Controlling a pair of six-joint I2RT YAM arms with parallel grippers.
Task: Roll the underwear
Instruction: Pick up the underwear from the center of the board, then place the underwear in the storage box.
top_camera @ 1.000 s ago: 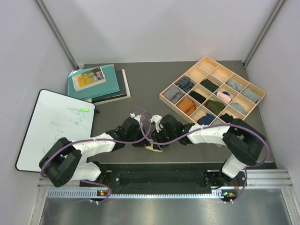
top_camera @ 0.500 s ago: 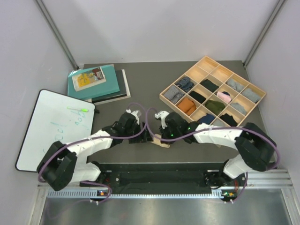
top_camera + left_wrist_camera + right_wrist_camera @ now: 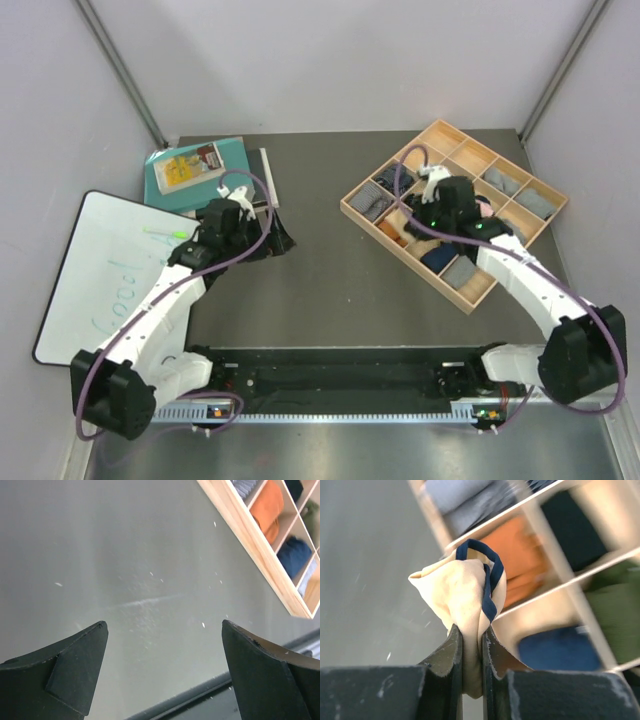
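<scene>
My right gripper carries the underwear outward across the tray and down into the tray's far-edge section [image 3: 472, 157] next, since that section beside the grey cloth stands empty.
The beige underwear [image 3: 465, 592] with dark navy edging hangs bunched between the fingers of my right gripper [image 3: 471, 630], which is shut on it. In the right wrist view the bundle is above the left edge of the wooden tray [image 3: 432, 517], near the compartment with the orange cloth [image 3: 520, 555]. From the top view the right gripper [image 3: 412, 208] is over the tray's left part [image 3: 350, 205], and the underwear shows partly beside it. My left gripper [image 3: 165, 625] is open with nothing in it, above bare table. In the top view it [image 3: 280, 238] hovers beside the books.
The tray's compartments hold rolled cloths: grey, orange, black, green, pink, navy. A light-grey roll [image 3: 458, 270] lies in the near corner compartment. A stack of books [image 3: 205, 175] sits back left. A whiteboard [image 3: 115, 270] with a green marker [image 3: 165, 233] lies at the left.
Both grippers were together at the near middle of the table. The left one opened and swung back left. The right one shut on the beige underwear and carried it to the tray.
</scene>
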